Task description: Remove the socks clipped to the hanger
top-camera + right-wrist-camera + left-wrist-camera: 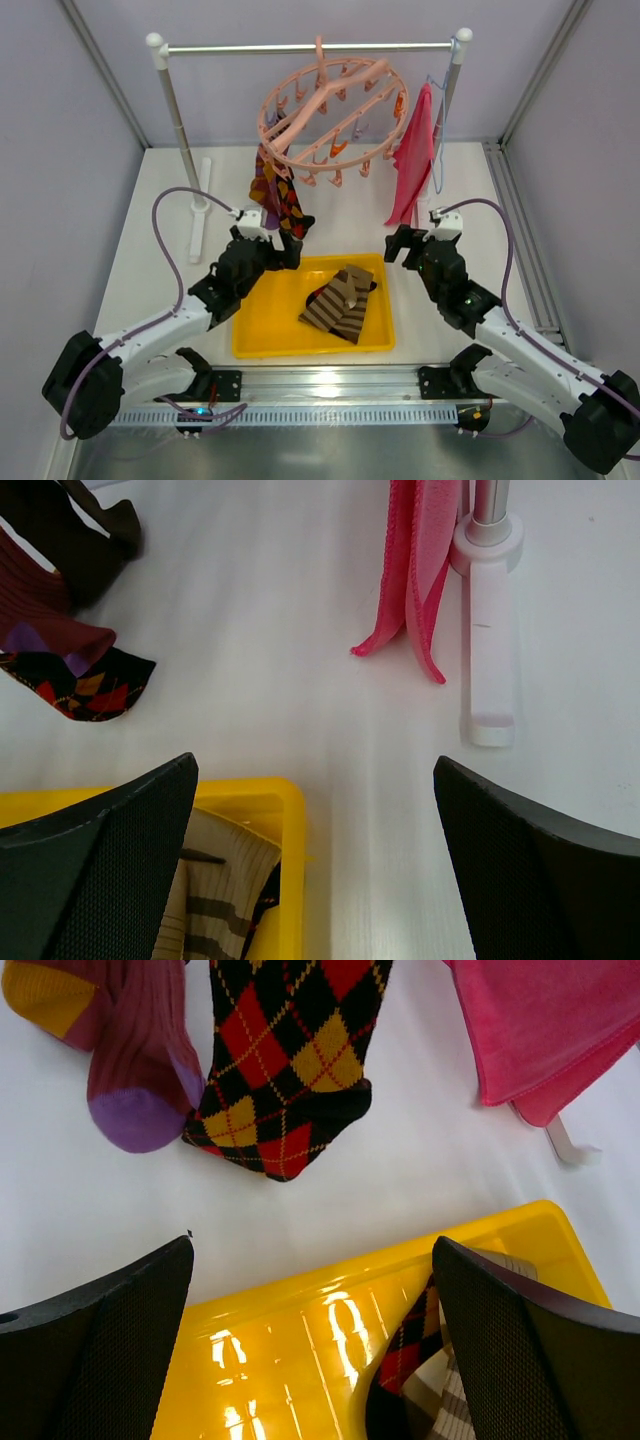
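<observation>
The argyle sock's lower end (pixel 296 223) (pixel 282 1125) hangs just outward of my left gripper, in line with the open fingers, so I will move the gripper outward onto it next.
The salmon-pink ring hanger (pixel 330 105) hangs by its hook from the rack rod. A maroon-purple sock with yellow (pixel 266 185) and a dark argyle sock (pixel 290 205) dangle from its left side. In the left wrist view the argyle sock (pixel 290 1070) and the maroon sock (pixel 140 1060) hang just beyond my open, empty left gripper (pixel 312 1250), which sits over the tray's far left corner (pixel 290 250). A brown-cream striped sock (pixel 340 300) lies in the yellow tray on top of an argyle one (pixel 405 1355). My right gripper (pixel 397 245) is open and empty (pixel 315 763) by the tray's far right corner.
The yellow tray (pixel 265 320) sits between the arms. A plain pink-red cloth (pixel 415 155) hangs at the rack's right post on a thin wire hanger. The rack's white feet (pixel 490 630) stand on the table at right and left (pixel 200 210). Side walls enclose the table.
</observation>
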Motion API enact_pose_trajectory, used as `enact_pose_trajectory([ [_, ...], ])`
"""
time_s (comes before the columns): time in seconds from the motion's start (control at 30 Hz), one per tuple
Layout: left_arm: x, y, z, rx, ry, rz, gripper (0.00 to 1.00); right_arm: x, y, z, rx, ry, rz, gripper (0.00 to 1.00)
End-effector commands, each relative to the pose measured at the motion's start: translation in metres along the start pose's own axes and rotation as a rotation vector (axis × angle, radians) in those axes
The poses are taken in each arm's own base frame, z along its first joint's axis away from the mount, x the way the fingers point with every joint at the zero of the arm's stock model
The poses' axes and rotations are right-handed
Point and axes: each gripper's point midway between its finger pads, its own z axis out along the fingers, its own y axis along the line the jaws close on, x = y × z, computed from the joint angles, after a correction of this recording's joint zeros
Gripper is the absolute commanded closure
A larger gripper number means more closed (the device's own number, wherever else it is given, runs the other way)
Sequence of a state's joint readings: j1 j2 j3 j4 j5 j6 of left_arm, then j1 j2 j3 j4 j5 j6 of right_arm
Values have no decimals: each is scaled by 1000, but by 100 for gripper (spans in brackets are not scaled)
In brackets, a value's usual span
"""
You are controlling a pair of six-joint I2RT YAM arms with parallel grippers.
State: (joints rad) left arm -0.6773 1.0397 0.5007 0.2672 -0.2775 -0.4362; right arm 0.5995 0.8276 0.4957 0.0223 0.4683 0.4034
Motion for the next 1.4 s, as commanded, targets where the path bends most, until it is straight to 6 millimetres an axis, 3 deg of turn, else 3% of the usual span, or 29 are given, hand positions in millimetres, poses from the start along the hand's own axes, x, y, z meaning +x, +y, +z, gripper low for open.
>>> enact_pose_trajectory([
  [0.0, -36, -11, 17, 17, -107, -93, 0, -8, 8, 4, -38, -33, 27, 0],
  [0.2, -60, -19, 35, 24, -211, -205, 0, -7, 12, 7, -69, -34, 26, 0],
  [0.33, -77, -37, 56, 63, -233, -234, 0, -4, 21, 11, -111, -23, 23, 0],
  [0.37, -69, -35, 65, 45, -214, -231, 0, -2, 24, 11, -126, -16, 22, 0],
  [0.47, -73, -33, 78, 13, -233, -248, 0, -3, 30, 14, -157, -20, 24, 0],
  [0.87, -72, -13, 99, -128, -243, -225, 2, 5, 26, 26, -170, -11, -4, 0],
  [0.97, -73, -15, 105, -136, -238, -203, 18, 7, 27, 28, -184, -8, -1, 0],
  [1.0, -74, -16, 106, -137, -241, -199, 36, 7, 25, 29, -180, -6, -2, 0],
  [1.07, -74, -16, 107, -150, -243, -188, 54, 9, 24, 30, -181, -2, 0, 0],
  [1.1, -73, -15, 107, -158, -238, -179, 68, 8, 23, 31, -177, -3, 0, 0],
  [1.17, -71, -15, 108, -165, -237, -167, 78, 10, 21, 32, -178, 0, -1, 0],
  [1.2, -70, -15, 107, -168, -235, -155, 90, 10, 20, 32, -174, 1, -1, 0],
  [1.27, -69, -17, 106, -171, -235, -142, 98, 11, 19, 32, -172, 3, -3, 0],
  [1.37, -71, -24, 100, -156, -238, -112, 100, 12, 18, 32, -169, 9, -16, 0],
])
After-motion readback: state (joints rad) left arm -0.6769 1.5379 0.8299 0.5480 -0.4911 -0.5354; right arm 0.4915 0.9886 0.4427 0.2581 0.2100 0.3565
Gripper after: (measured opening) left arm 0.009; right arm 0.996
